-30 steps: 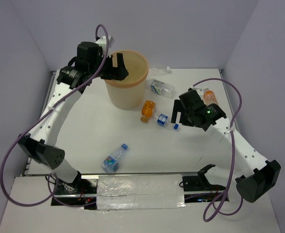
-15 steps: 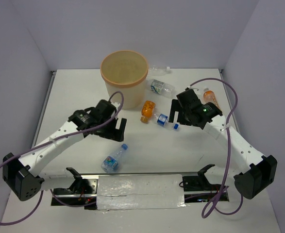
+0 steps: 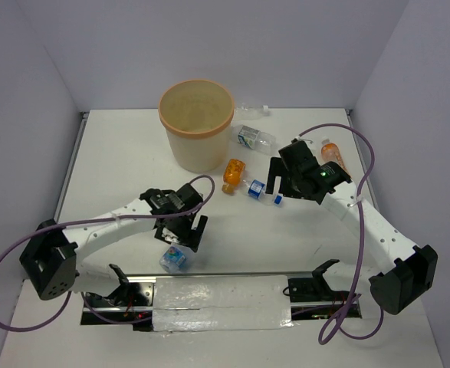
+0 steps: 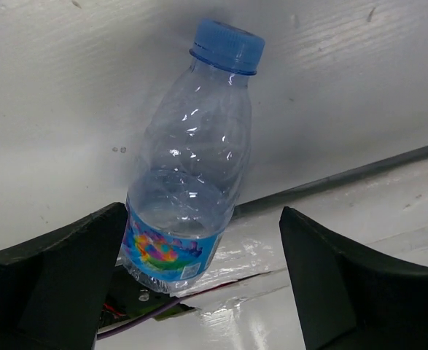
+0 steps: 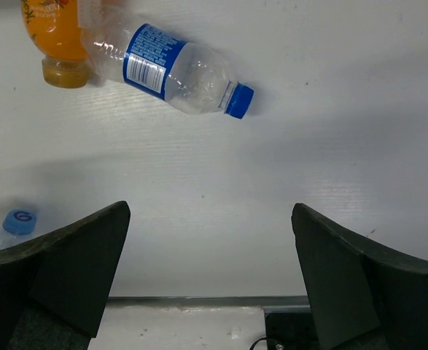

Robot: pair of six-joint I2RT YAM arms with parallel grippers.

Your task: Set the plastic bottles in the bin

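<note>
The blue-capped bottle is already between my open fingers. I will lower my left gripper around its clear middle by the colourful label (image 3: 173,258) (image 4: 177,200) and close it.
The pale orange-tan bin (image 3: 196,123) stands at the back of the table. My left gripper (image 3: 185,234) is open low over a clear bottle with a blue cap and colourful label (image 3: 173,258) near the front edge. In the left wrist view this bottle (image 4: 192,168) lies between my open fingers (image 4: 60,277), close to the left one. My right gripper (image 3: 274,184) is open and empty beside a clear blue-labelled bottle (image 3: 260,190) and an orange bottle (image 3: 233,174). In the right wrist view both the clear one (image 5: 173,69) and the orange one (image 5: 53,36) lie beyond my gripper (image 5: 210,270).
Another clear bottle (image 3: 254,137) lies right of the bin, a clear white-capped one (image 3: 251,110) behind it, and a second orange bottle (image 3: 331,153) behind my right arm. The table's front edge with tape and cables (image 3: 221,299) is just in front of the near bottle.
My left arm has swung from above the bin down and forward to the bottle at the front edge. My right gripper has barely moved.
</note>
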